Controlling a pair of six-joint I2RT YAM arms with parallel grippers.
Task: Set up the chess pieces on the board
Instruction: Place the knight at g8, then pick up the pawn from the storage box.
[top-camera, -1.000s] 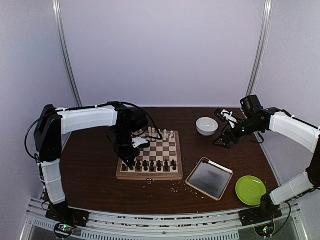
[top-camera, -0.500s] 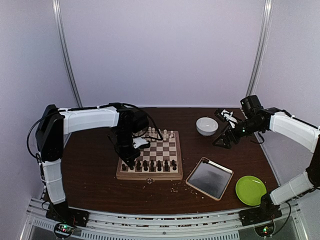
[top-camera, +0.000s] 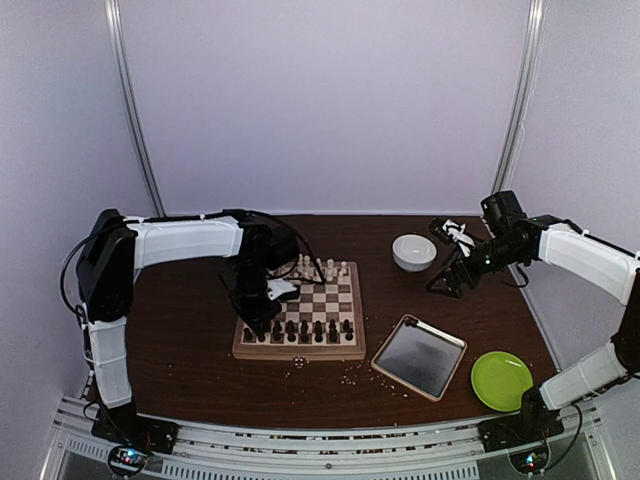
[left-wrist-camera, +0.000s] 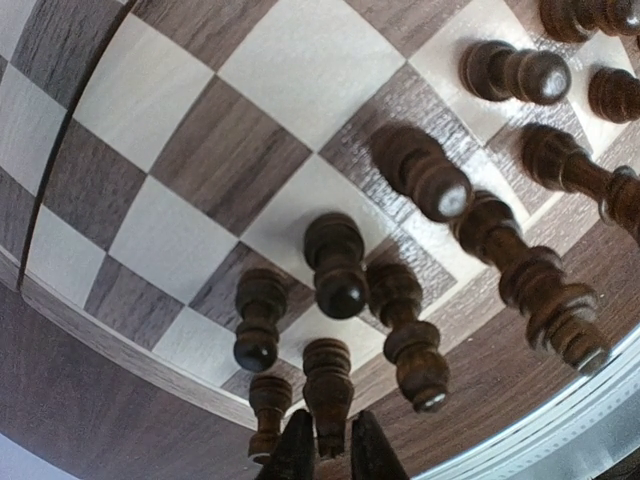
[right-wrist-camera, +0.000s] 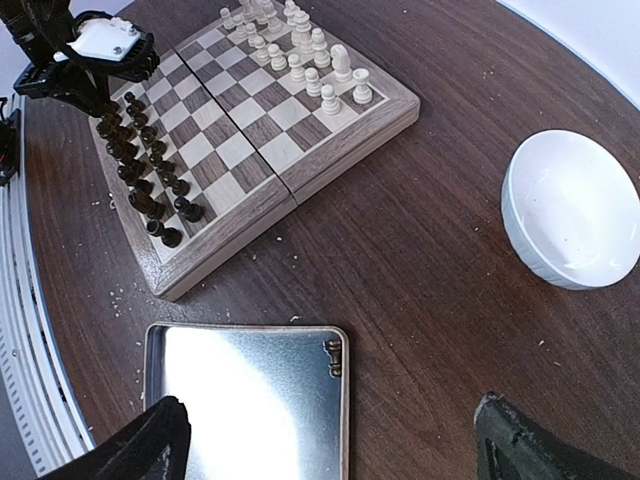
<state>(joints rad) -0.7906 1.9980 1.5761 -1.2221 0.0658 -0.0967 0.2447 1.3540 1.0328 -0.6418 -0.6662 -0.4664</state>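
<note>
I will lower my right gripper left in the top view to the small brown turned thing in the tray's corner.
The board (top-camera: 300, 351) lies at mid-table, its checks filling the left wrist view (left-wrist-camera: 190, 150). Dark chess pieces (top-camera: 305, 330) line its near rows and cream ones (top-camera: 320, 268) its far rows. My left gripper (top-camera: 258, 322) hangs over the near left corner. Its jaws (left-wrist-camera: 333, 452) stand slightly open on either side of the top of an upright dark piece (left-wrist-camera: 328, 385), with thin gaps showing. Other dark pieces (left-wrist-camera: 337, 262) stand close around it. My right gripper (top-camera: 440, 285) is wide open and empty, hovering (right-wrist-camera: 330, 430) above the table near the tray, away from the board (right-wrist-camera: 340, 135).
A shiny metal tray (top-camera: 420, 356) lies right of the board, with a small brown turned thing (right-wrist-camera: 334, 358) in its corner. A white bowl (top-camera: 413, 252) sits behind the tray and a green plate (top-camera: 501, 380) at the near right. Pale crumbs (top-camera: 350, 375) dot the table.
My left wrist has shifted a little towards the board's near left corner and its jaws have eased apart from the dark piece. The right arm has not moved.
</note>
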